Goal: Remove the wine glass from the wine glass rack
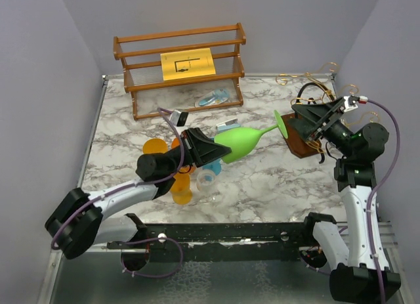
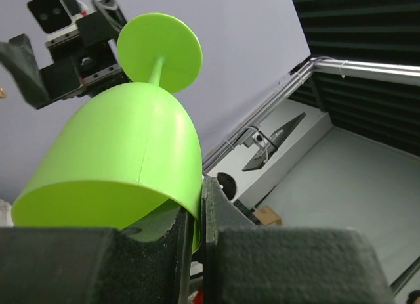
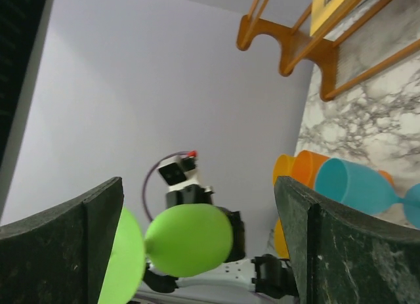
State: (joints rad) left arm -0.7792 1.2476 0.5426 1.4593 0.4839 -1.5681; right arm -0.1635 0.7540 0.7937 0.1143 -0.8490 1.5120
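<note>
My left gripper next turns the foot down, lowers the wine glass [image 1: 243, 141] onto bare marble [image 1: 234, 192] beside the clear cup and releases, as the glass lies sideways.
The wine glass [image 1: 243, 141] is lime green and lies sideways in the air, its foot [image 1: 281, 123] pointing right. My left gripper [image 1: 209, 148] is shut on its bowl rim; in the left wrist view the pads [image 2: 213, 218] pinch the rim of the glass [image 2: 125, 159]. My right gripper [image 1: 300, 120] is open beside the foot. In the right wrist view the glass [image 3: 190, 238] shows between my open right gripper [image 3: 197, 199], its foot near the left finger. The wine glass rack [image 1: 303, 145] is a dark-brown block with curly wire arms [image 1: 315, 81], under the right gripper.
A slatted brown shelf [image 1: 180, 67] with a yellow sheet stands at the back. Orange cups [image 1: 157, 148], a blue glass [image 1: 211, 166] and a clear cup [image 1: 207, 181] lie below the left gripper. The orange cups [image 3: 298, 169] and the blue glass [image 3: 354, 186] also show in the right wrist view.
</note>
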